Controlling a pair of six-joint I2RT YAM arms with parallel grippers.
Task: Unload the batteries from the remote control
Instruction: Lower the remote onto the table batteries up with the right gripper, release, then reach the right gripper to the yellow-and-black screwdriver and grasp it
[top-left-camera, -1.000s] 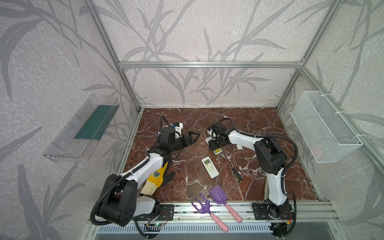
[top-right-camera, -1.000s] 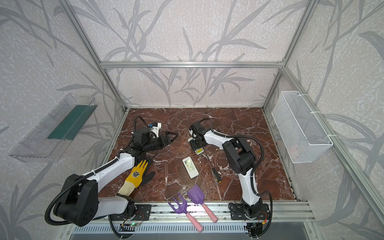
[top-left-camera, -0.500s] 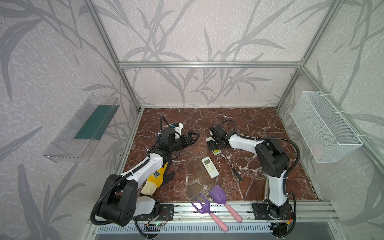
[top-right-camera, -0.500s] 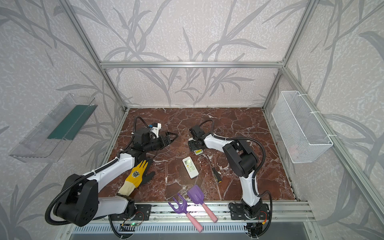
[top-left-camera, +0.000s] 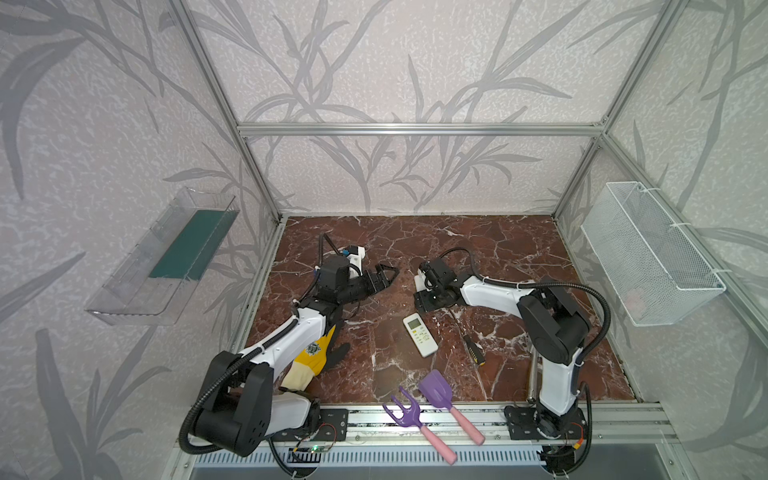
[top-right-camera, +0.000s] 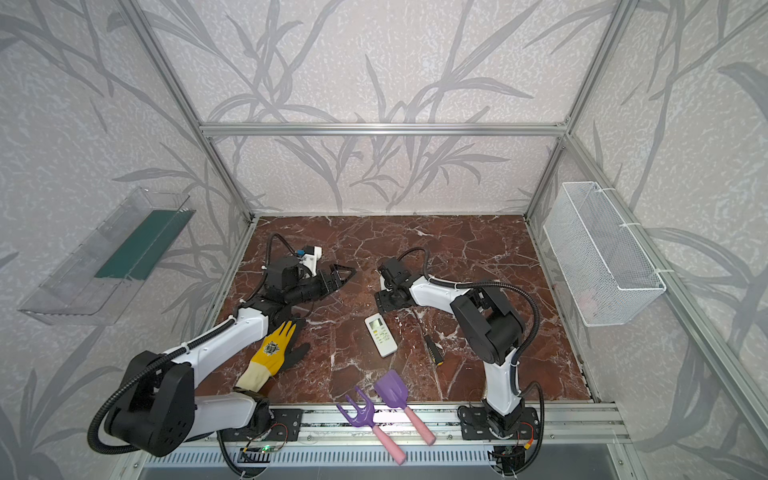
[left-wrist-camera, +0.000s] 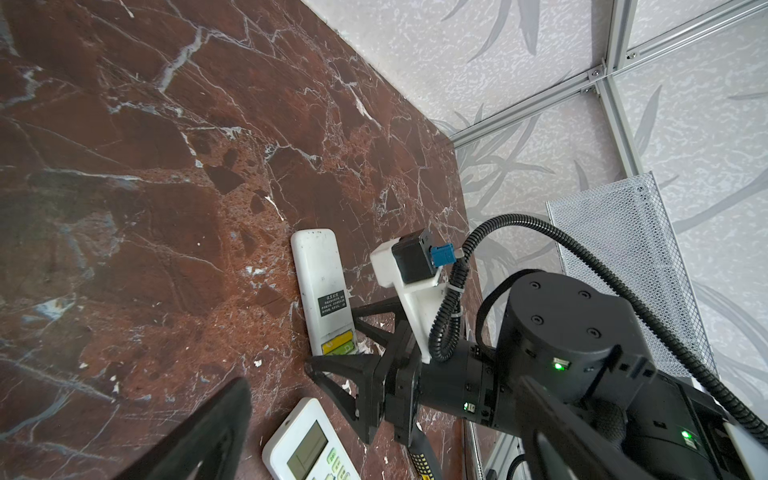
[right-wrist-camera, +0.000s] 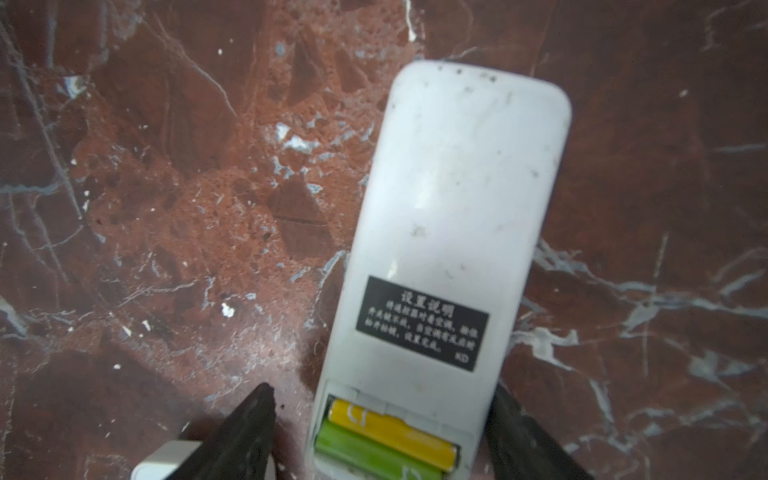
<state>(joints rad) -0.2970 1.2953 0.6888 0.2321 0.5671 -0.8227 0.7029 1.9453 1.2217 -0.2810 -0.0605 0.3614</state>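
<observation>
Both batteries still lie side by side in the bay, so I need to lift my right gripper from the remote next, move back and lower it onto the screwdriver's black-and-yellow handle (top-left-camera: 474, 350).
A white remote control (right-wrist-camera: 457, 199) lies face down on the marble floor, also seen at the back middle in both top views (top-left-camera: 420, 277) (top-right-camera: 381, 282). Its battery bay is uncovered. Two batteries (right-wrist-camera: 386, 440) (left-wrist-camera: 337, 344) lie in it side by side, one looking yellow, the other lime green. My right gripper (right-wrist-camera: 382, 392) (top-left-camera: 422, 296) is open, with a finger on each side of the remote's battery end and nothing held. My left gripper (top-left-camera: 384, 276) is open and empty, left of the remote and pointing toward it; both fingers show in the left wrist view.
A second white remote (top-left-camera: 420, 336) lies face up just in front. A yellow-and-black screwdriver (top-left-camera: 473, 353) lies to its right and a yellow glove (top-left-camera: 316, 357) under the left arm. Purple rake (top-left-camera: 405, 409) and shovel (top-left-camera: 436, 388) sit at the front edge. A wire basket (top-left-camera: 652, 257) hangs on the right wall, a clear shelf (top-left-camera: 166, 257) on the left.
My right gripper has opened wider around the remote's battery end and shifted slightly over it. The left arm has not moved.
</observation>
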